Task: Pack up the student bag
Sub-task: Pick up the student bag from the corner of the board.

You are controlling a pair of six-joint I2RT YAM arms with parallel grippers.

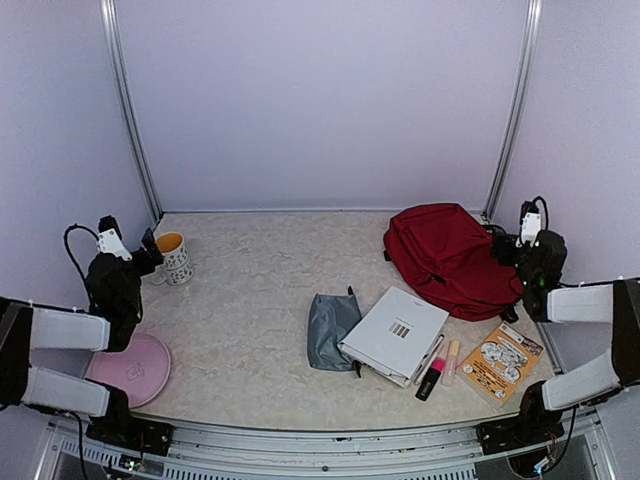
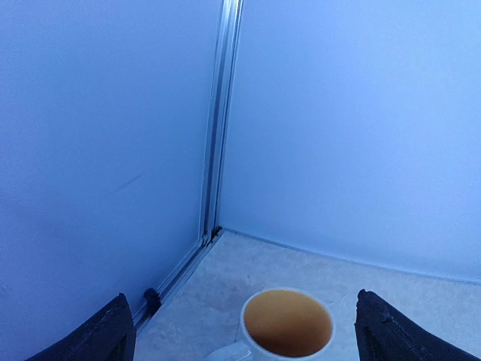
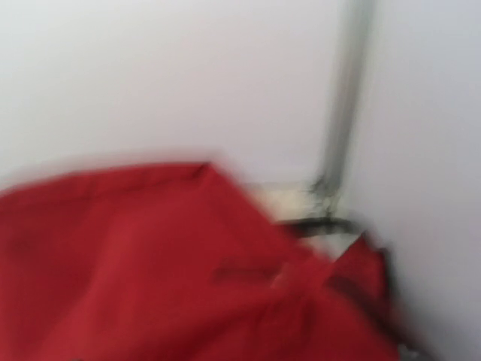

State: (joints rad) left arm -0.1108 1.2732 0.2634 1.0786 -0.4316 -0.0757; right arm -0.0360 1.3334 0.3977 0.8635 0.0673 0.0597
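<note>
The bag's edge by the black straps lies low on top of the table. I will lower my right gripper next, turn it toward the bag and close it on that edge.
The dark red student bag (image 1: 445, 255) lies closed at the back right of the table, and it fills only the lower half of the blurred right wrist view (image 3: 150, 256), with walls above. My right gripper (image 1: 507, 250) hangs at the bag's right edge, by its black straps. Its fingers do not show in the right wrist view. In front of the bag lie a grey-blue zip pouch (image 1: 330, 330), a white book (image 1: 395, 335), pens and highlighters (image 1: 440, 368) and an orange booklet (image 1: 502, 360). My left gripper (image 1: 150, 250) is open and empty at the far left.
A white mug with an orange inside (image 1: 175, 258) stands just beyond my left gripper (image 2: 242, 299), between its spread fingers in the left wrist view (image 2: 288, 323). A pink round disc (image 1: 130, 368) lies at the front left. Walls and metal corner posts (image 2: 214, 173) close in the table.
</note>
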